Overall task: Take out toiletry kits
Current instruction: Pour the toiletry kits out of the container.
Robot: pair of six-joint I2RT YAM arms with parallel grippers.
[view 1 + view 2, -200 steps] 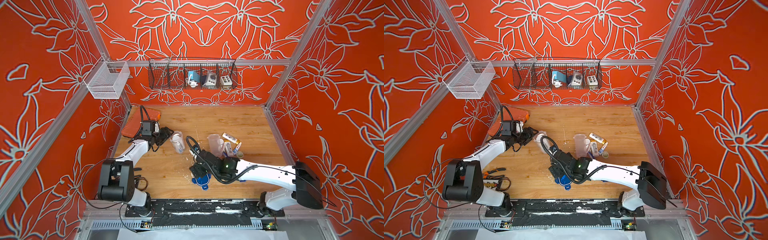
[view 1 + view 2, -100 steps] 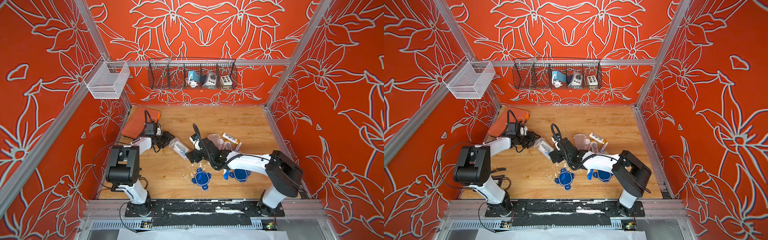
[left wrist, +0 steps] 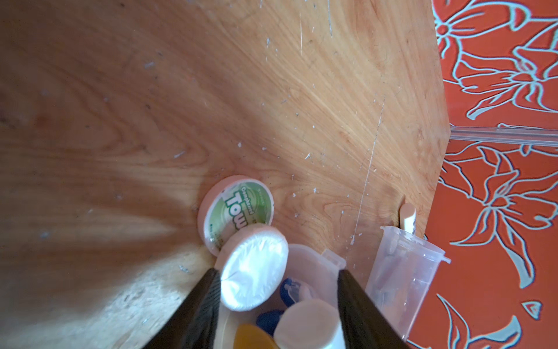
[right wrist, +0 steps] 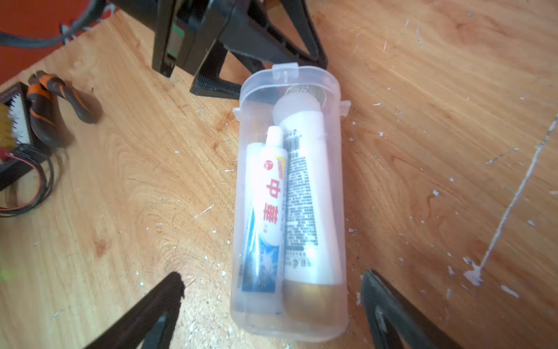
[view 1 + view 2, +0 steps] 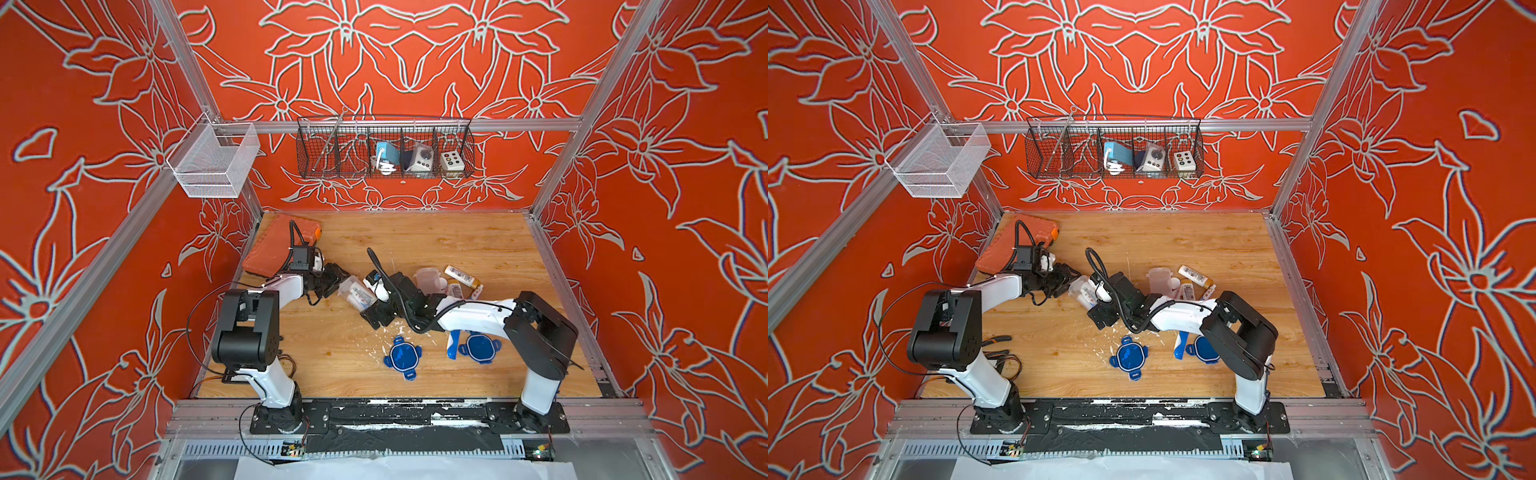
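The jar's closed bottom [image 5: 367,304] [image 4: 290,305] is below, between my right gripper's open fingers. Next I need to lower them farther over that end and close them on both sides of the jar.
A clear jar [image 5: 359,293] [image 5: 1086,291] lies on its side mid-table with one toiletry kit inside: a toothpaste tube [image 4: 268,193], a white barcoded bottle [image 4: 305,199] with a gold cap, and a white round tin [image 3: 253,272] at the mouth. My left gripper [image 3: 277,272] [image 5: 336,276] is shut on the jar's mouth end. A green-topped tin [image 3: 238,211] lies on the wood just outside the mouth. My right gripper [image 4: 271,276] [image 5: 374,316] is open, its fingers straddling the jar's closed bottom without touching. Other kit items [image 5: 459,274] lie loose beside a second, open jar [image 5: 428,279].
Two blue four-tab lids [image 5: 402,356] [image 5: 478,347] and a blue-white toothbrush [image 5: 452,345] lie near the front. An orange tool case [image 5: 278,245] sits at the back left. Pliers [image 4: 60,99] and cables lie by the left arm's base. Wire baskets [image 5: 384,149] hang on the back wall.
The jar went from upright to lying on its side in my left gripper, which closed further. My right arm left the blue lid at the front and moved to the jar's bottom.
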